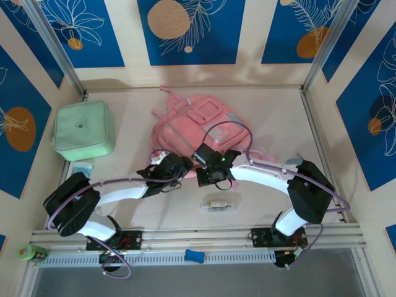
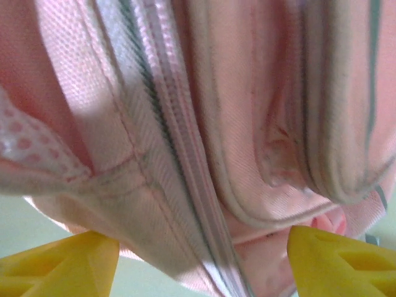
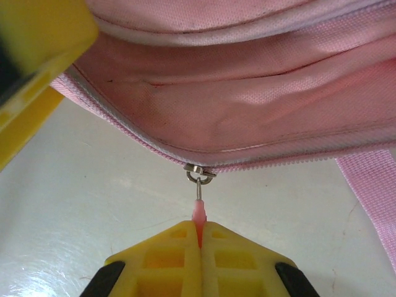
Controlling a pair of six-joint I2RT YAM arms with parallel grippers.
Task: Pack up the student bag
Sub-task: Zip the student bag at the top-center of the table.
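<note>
My right gripper draws the zipper pull (image 3: 198,213) along its track to the farther zipper edge by the trailing strap (image 3: 339,153) on the bag next, then releases it there.
The student bag (image 1: 198,127), a soft pink backpack, lies in the middle of the table. In the right wrist view my right gripper (image 3: 199,228) is shut on the pink zipper pull (image 3: 198,213), which hangs from the metal slider (image 3: 199,172) on the bag's near edge (image 3: 247,105). My left gripper (image 2: 201,275) is open, its yellow fingertips (image 2: 62,266) wide apart on either side of a zipped seam of the bag (image 2: 185,154). From above, the two grippers, left (image 1: 175,166) and right (image 1: 209,168), meet at the bag's front edge.
A mint green square zip case (image 1: 83,130) sits at the left, with a small pale packet (image 1: 82,167) in front of it. A small clear item (image 1: 218,203) lies between the arms. A bag strap (image 3: 371,198) trails on the table at the right.
</note>
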